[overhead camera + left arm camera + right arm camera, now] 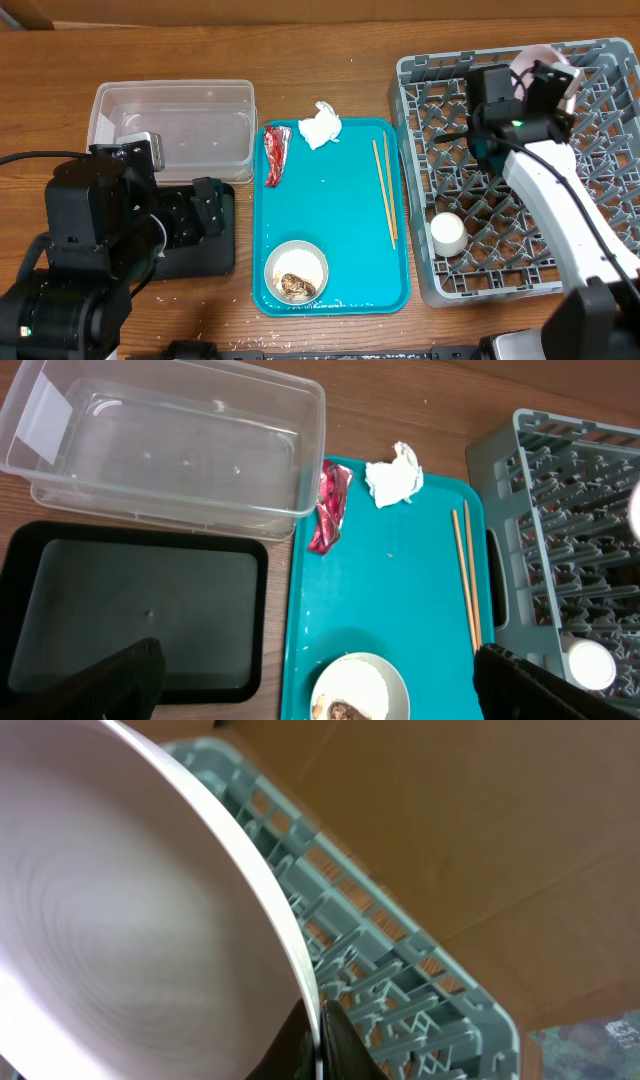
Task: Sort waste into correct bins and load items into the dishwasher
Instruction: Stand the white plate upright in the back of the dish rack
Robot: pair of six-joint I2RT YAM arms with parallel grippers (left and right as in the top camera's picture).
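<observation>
Next, my right gripper lowers the plate to set it down among the grey rack's back wires and release the plate's rim.
My right gripper is shut on the rim of the pale pink-white plate and holds it on edge over the back of the grey dish rack. My left gripper is open and empty above the black tray. The clear tub is empty. On the teal tray lie the white napkin, the red wrapper, two chopsticks and a white bowl with rice and a brown lump. The pink bowl is out of view.
A small white cup stands in the rack's front left corner. The rack sits right of the teal tray, the tub and black tray left of it. Black cables trail at the table's left edge.
</observation>
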